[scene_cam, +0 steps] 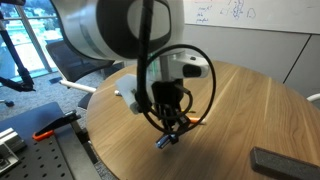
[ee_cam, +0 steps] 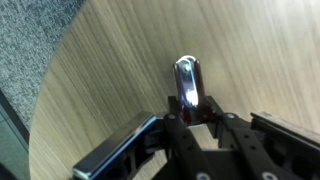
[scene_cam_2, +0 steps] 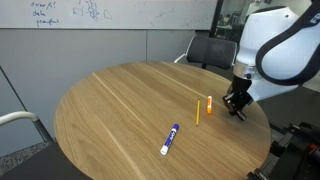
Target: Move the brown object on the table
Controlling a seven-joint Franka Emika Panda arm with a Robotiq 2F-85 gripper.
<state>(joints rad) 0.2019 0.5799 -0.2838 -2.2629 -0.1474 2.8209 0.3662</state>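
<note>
My gripper is going to carry the brown object toward the blue-and-white marker, then set the object down on the wood beside the marker, where the tabletop is bare.
The brown object (ee_cam: pixel 187 82) is a small stubby piece, dark brownish with a shiny pale face. In the wrist view it sticks out from between my gripper's fingers (ee_cam: pixel 190 118), which are shut on it. In an exterior view the gripper (scene_cam: pixel 170 128) points down over the round wood-grain table (scene_cam: pixel 240 110), with the small piece (scene_cam: pixel 163 142) at its tips close to the tabletop. In an exterior view the gripper (scene_cam_2: pixel 238 108) is near the table's (scene_cam_2: pixel 110 110) edge. I cannot tell whether the piece touches the table.
A thin yellow pencil (scene_cam_2: pixel 198 113), an orange-and-white marker (scene_cam_2: pixel 209 103) and a blue-and-white marker (scene_cam_2: pixel 170 138) lie on the table near the gripper. A dark flat block (scene_cam: pixel 285 160) lies near the table edge. Office chairs stand behind the table.
</note>
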